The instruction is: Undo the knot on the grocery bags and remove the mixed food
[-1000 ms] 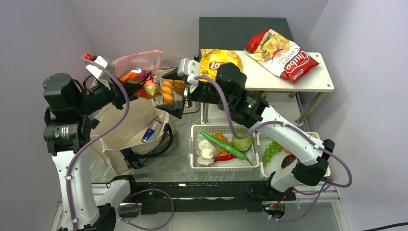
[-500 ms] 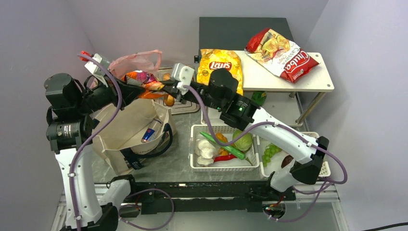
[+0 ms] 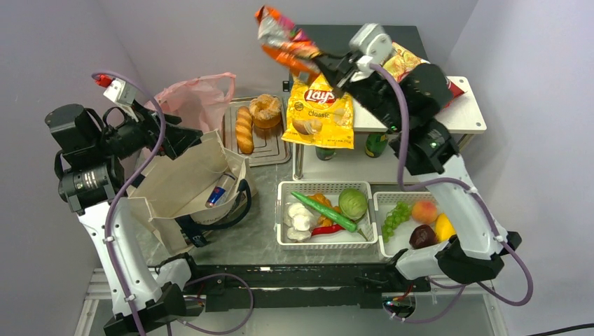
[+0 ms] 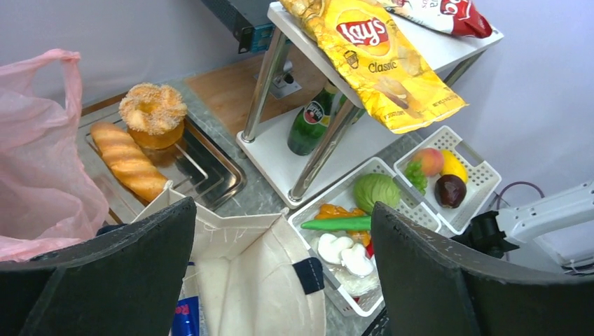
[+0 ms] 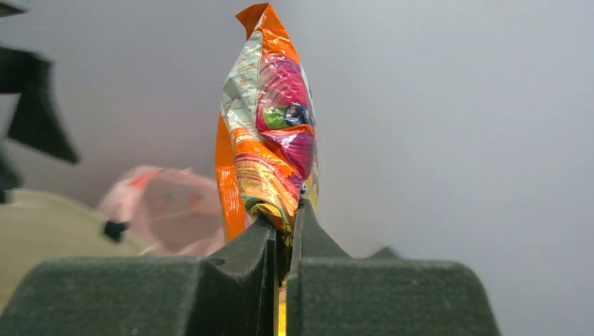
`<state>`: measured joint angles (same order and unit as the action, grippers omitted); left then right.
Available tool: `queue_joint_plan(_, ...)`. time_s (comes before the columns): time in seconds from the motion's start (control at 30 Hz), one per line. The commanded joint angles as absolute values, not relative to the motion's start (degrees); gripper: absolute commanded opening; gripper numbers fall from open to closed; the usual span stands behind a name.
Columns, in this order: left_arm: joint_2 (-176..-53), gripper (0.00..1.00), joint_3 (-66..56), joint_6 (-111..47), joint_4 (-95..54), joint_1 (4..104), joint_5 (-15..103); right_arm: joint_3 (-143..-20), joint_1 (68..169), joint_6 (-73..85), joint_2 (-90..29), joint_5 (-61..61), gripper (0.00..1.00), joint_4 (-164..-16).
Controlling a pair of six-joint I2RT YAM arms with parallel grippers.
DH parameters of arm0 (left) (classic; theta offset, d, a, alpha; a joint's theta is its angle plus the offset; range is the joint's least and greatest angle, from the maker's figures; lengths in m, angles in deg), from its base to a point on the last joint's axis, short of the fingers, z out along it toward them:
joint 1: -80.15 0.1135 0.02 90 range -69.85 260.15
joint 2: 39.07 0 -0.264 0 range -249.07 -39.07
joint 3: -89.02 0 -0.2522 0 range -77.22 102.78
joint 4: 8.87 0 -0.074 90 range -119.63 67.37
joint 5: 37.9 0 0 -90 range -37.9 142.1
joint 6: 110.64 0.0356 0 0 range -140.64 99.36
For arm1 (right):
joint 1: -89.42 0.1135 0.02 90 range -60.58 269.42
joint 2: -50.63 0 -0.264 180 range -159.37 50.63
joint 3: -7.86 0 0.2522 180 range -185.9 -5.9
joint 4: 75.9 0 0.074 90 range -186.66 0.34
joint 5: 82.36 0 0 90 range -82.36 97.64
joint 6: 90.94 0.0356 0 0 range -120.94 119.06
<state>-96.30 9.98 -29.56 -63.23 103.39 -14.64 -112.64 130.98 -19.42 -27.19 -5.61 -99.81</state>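
Observation:
My right gripper will next swing to the right in the top view and down between the Lay's and red chips bags to let go, because the shelf is bare there.
My right gripper [image 5: 286, 218] is shut on the bottom edge of the small pink and orange snack bag [image 5: 270, 133], held high [image 3: 286, 40] above the yellow Lay's bag [image 3: 319, 112] on the white shelf. My left gripper [image 4: 280, 269] stands open and empty over the beige tote [image 3: 181, 183]. The pink carrier bag [image 3: 195, 98] slumps behind the tote. On the metal tray [image 3: 272, 152] sits the ring bun [image 3: 266, 108]. Cabbage [image 3: 352, 203], long green vegetable [image 3: 323, 210] and garlic [image 3: 298, 217] lie in one white basket; grapes [image 3: 394, 217] and dark red fruit [image 3: 420, 236] in another.
A baguette [image 3: 243, 129] lies on the tray beside the bun. A blue can [image 3: 216, 196] rests inside the tote. A green bottle [image 4: 312, 126] stands under the shelf. The red chips bag [image 4: 459, 10] lies at the shelf's far end, largely behind my right arm.
The snack bag passed from my left gripper to my right. The left one opened and drew back over the tote. The right one shut on the bag and lifted it above the shelf.

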Motion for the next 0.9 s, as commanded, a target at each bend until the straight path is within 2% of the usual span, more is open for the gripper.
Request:
queue_joint_plan(0.0, -97.0, 0.94, 12.9, -22.4, -67.1, 103.7, -12.2, -120.8, 129.8, -31.5, -26.4, 8.2, 0.0, -103.7)
queue_joint_plan(0.17, -97.7, 0.99, 14.3, -12.5, -74.9, 103.6, -7.6, -119.7, 129.0, -46.1, -27.6, 26.5, 0.0, -111.1)
queue_joint_plan(0.33, -97.1, 0.99, 13.2, -6.2, -78.8, 103.7, -3.4, -109.6, 128.9, -55.6, -24.2, 37.4, 0.0, -107.3)
queue_joint_plan(0.6, -99.0, 0.99, 10.0, 13.7, -87.8, 103.6, 6.6, -97.6, 128.0, -60.9, -22.5, 45.0, 0.0, -107.9)
queue_joint_plan(0.63, -99.5, 0.99, 9.5, 17.5, -88.8, 103.7, 7.5, -97.2, 127.9, -59.7, -22.7, 44.7, 0.05, -109.9)
queue_joint_plan(0.7, -100.5, 0.99, 7.8, 25.6, -91.2, 103.7, 8.6, -97.2, 127.7, -56.3, -23.1, 43.2, 0.22, -114.3)
queue_joint_plan(0.8, -101.7, 0.99, 3.4, 37.6, -93.9, 103.7, 9.1, -99.2, 127.7, -51.0, -23.5, 39.4, 0.58, -120.6)
queue_joint_plan(0.87, -103.2, 0.95, 0.7, 47.3, -97.5, 103.6, 9.0, -101.8, 127.7, -48.1, -23.7, 36.3, 0.79, -124.1)
